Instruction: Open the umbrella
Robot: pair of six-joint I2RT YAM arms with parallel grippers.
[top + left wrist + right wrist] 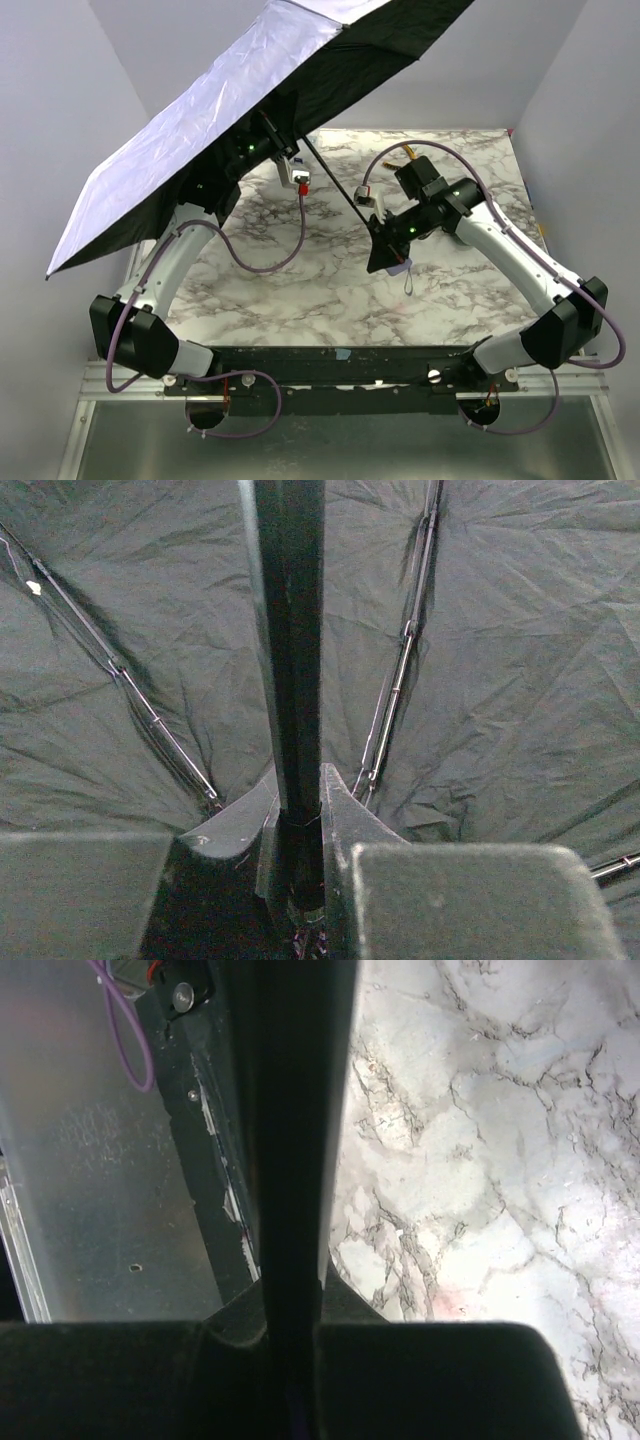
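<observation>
The canopy's black inside still has slack wrinkles, so my left gripper must next push along the umbrella's stem toward the canopy's ribbed center (309,916) and open its fingers to release.
The umbrella is open and tilted over the table's back left, its pale lavender canopy (220,110) facing up and its black inside (500,680) filling the left wrist view. The thin black shaft (335,182) runs down and right from the canopy. My left gripper (265,128) sits under the canopy, shut on the shaft (290,660) with a finger on each side of it (298,815). My right gripper (388,255) is shut on the handle end (300,1160), where a bit of lavender (401,266) shows. In the right wrist view (295,1305) the handle looks dark.
The marble table (330,290) lies below both arms. Metal ribs (400,660) spread from the shaft under the canopy. A thin cord (409,285) hangs from the handle. The black base rail (330,360) and metal frame (90,1180) run along the near edge.
</observation>
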